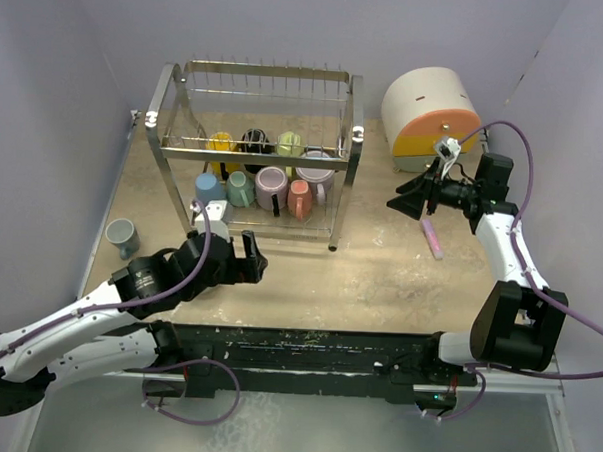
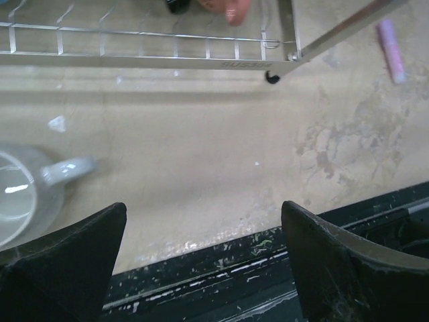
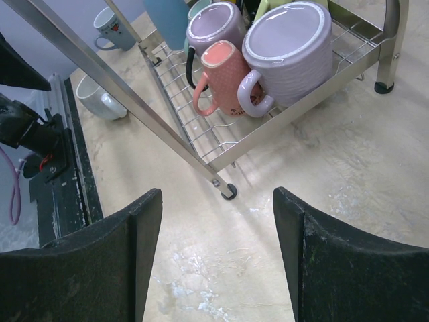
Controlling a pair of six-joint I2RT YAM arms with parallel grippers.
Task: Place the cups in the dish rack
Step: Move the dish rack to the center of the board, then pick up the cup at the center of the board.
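I will next swing my left gripper toward the white cup while turning it, and then lower it onto the cup's rim near its handle.
The silver dish rack stands at the back. Its lower tier holds several cups, among them yellow, black, pale green, blue, purple, salmon and a large lavender one. A white cup stands upright on the table just in front of the rack's left end. My left gripper hangs open and empty to the right of that cup. A grey-blue cup stands further left. My right gripper hovers open and empty, right of the rack.
A cream-and-orange drawer box stands at the back right. A pink stick lies on the table below my right gripper. The black rail marks the table's near edge. Walls close in left and right.
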